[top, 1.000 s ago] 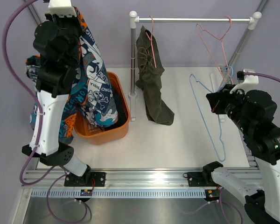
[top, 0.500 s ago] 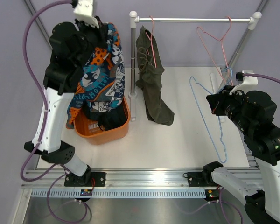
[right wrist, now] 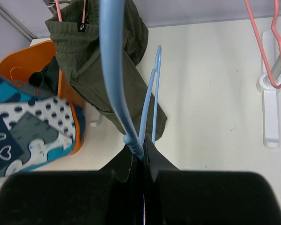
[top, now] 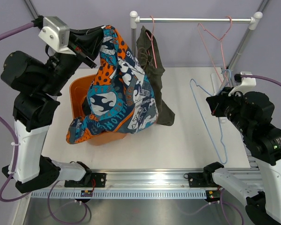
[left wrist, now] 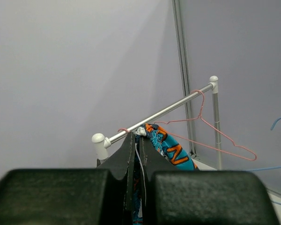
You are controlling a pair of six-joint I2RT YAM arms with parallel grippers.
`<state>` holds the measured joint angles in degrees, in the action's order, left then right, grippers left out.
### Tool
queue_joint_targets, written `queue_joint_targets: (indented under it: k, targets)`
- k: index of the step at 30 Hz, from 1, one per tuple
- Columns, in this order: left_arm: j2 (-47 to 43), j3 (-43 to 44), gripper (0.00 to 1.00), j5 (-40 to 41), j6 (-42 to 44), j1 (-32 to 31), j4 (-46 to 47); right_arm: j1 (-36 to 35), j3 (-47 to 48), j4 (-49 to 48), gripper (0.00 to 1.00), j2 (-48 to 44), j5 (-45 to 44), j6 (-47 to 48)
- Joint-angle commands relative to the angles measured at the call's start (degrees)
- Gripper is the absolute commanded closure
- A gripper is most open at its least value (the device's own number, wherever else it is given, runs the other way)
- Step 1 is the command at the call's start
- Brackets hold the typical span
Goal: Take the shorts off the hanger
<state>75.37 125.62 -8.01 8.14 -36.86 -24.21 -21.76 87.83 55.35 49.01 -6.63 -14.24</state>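
The orange basket stands open below the robot's left gripper, so the gripper will move down, tilting its fingers down, into the orange basket (top: 77, 93) and let go of the patterned shorts there.
The patterned blue, orange and white shorts (top: 122, 101) hang from my left gripper (top: 99, 33), which is shut on their top edge high above the orange basket (top: 77, 93). In the left wrist view the cloth (left wrist: 171, 147) sticks out between the closed jaws of the left gripper (left wrist: 139, 140). My right gripper (top: 214, 104) is shut on the bare blue hanger (top: 207, 123), held over the table at the right. In the right wrist view the hanger (right wrist: 113, 70) runs up from the right gripper (right wrist: 143, 150).
Dark green shorts (top: 152, 77) hang on a pink hanger (top: 153, 40) at the left end of the rail (top: 194, 20). An empty pink hanger (top: 215, 40) hangs at the rail's right end. The rail's white post (top: 133, 65) stands beside the basket.
My left arm has swung up and rightward, carrying the patterned shorts across the basket and spreading them over its right side. The right arm with the blue hanger has hardly moved.
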Motion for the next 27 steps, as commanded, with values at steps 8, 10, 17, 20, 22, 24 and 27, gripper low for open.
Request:
queue_joint_targets:
  k: [8,10,17,20,22,24,27]
  targets:
    - [3.19,-5.83,0.99,15.64,-7.78,15.19,1.81,-0.48,-0.12,-1.74,1.0,-0.24,0.39,0.79]
    - [5.56,-3.73,1.0,19.5,-13.65,19.09,-0.83,-0.39,0.32,-1.39,1.0,-0.15,0.66,0.7]
    - [-0.04,-16.96,1.0,11.79,-36.69,43.7,-1.47,-0.3,0.5,-0.6,1.0,-0.59,0.39,0.97]
    - [-4.43,-22.5,1.0,14.76,-36.71,45.21,0.47,-0.39,0.06,-0.95,1.0,-0.67,0.39,0.79]
    - [-6.37,-24.36,1.0,16.27,-36.44,45.3,1.35,-0.48,-0.29,-1.3,1.0,-0.32,0.83,0.53]
    - [-7.96,-26.04,0.97,14.96,-35.83,45.47,2.06,-0.48,-0.64,-1.47,1.0,-0.23,1.09,0.35]
    - [-8.31,-25.95,0.96,15.31,-35.04,45.48,0.3,-0.48,-1.08,-1.91,1.0,-0.32,1.18,0.27]
